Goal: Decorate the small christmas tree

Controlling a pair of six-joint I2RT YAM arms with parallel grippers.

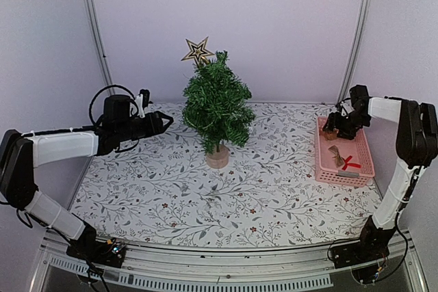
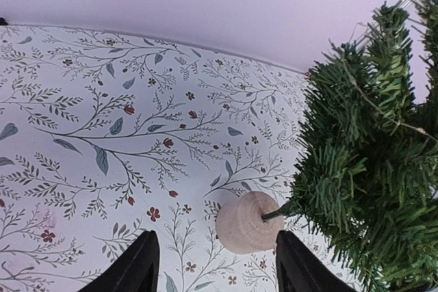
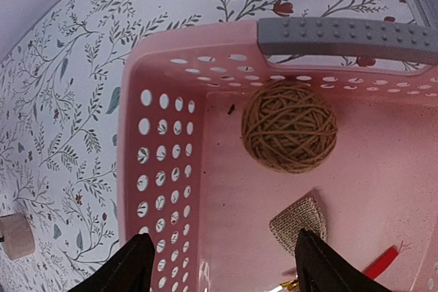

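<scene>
My right gripper should move down with open fingers into the far end of the basket and around the brown twine ball, because the ball is below it on the bottom of the basket.
The small christmas tree stands on its light-wood disc base at the table's back centre, with a gold star near its top. My left gripper is open and empty, just left of the tree; the left wrist view shows the disc base between and beyond its fingers. My right gripper is open and empty above the far end of the pink basket. In the right wrist view a brown twine ball, a burlap piece and a red piece lie in the basket.
The basket has a grey handle at its far end. A pale wall and metal frame posts close the back. The table carries a floral-patterned cover.
</scene>
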